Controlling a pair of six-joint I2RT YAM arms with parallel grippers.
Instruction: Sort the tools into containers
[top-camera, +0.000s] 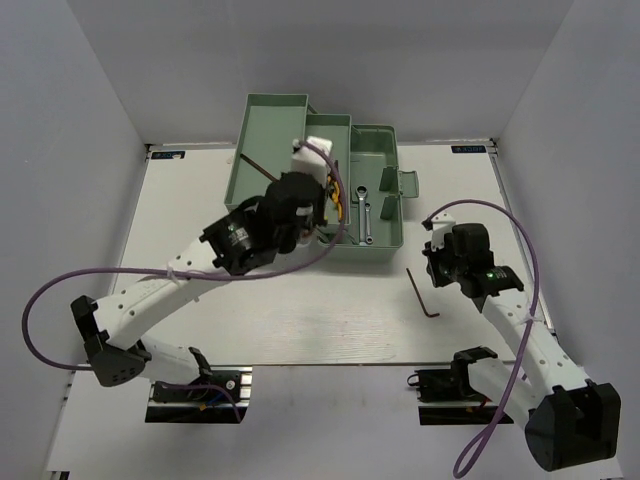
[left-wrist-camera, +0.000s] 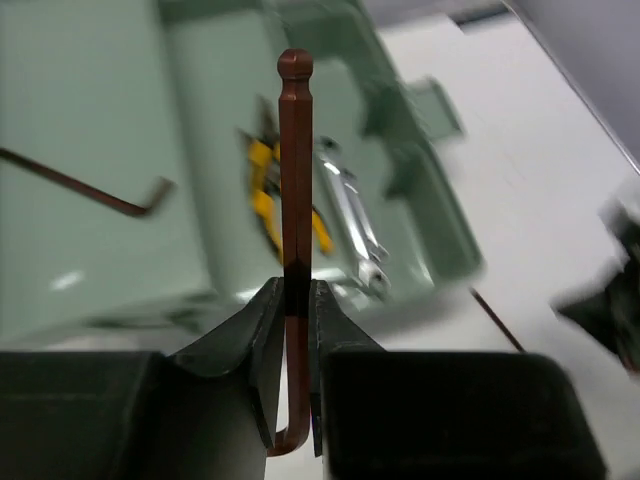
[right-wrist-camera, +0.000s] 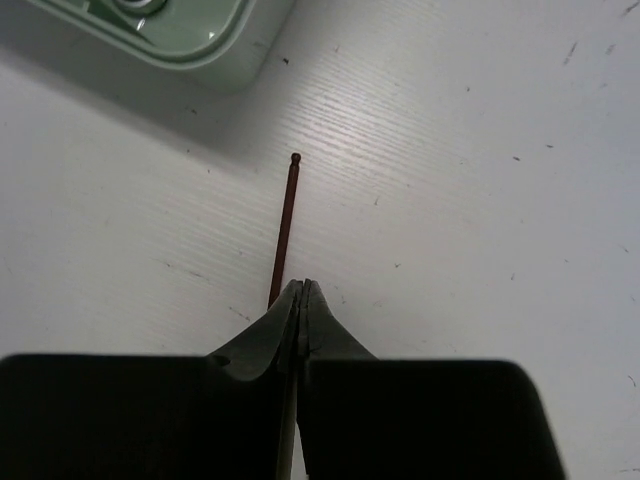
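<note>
My left gripper carries the hex key outward and down over that hex key in the tray beside the pliers' tray next.
The mint-green toolbox (top-camera: 280, 125) stands open at the table's far middle. My left gripper (top-camera: 305, 195) hovers over its middle tray. In the left wrist view it (left-wrist-camera: 296, 300) is shut on a brown hex key (left-wrist-camera: 296, 180) that points upward. Another hex key (left-wrist-camera: 90, 190) lies in the left tray (left-wrist-camera: 100, 100). Yellow-handled pliers (left-wrist-camera: 262, 195) and silver wrenches (left-wrist-camera: 350, 215) lie in the trays to the right. A third hex key (top-camera: 422, 292) lies on the table. My right gripper (right-wrist-camera: 302, 288) is shut and empty just above that key (right-wrist-camera: 285, 220).
The toolbox's near right corner (right-wrist-camera: 200, 40) lies ahead-left of my right gripper. White walls enclose the table on three sides. My left arm (top-camera: 160, 290) stretches across the table's left half. Purple cables loop beside both arms.
</note>
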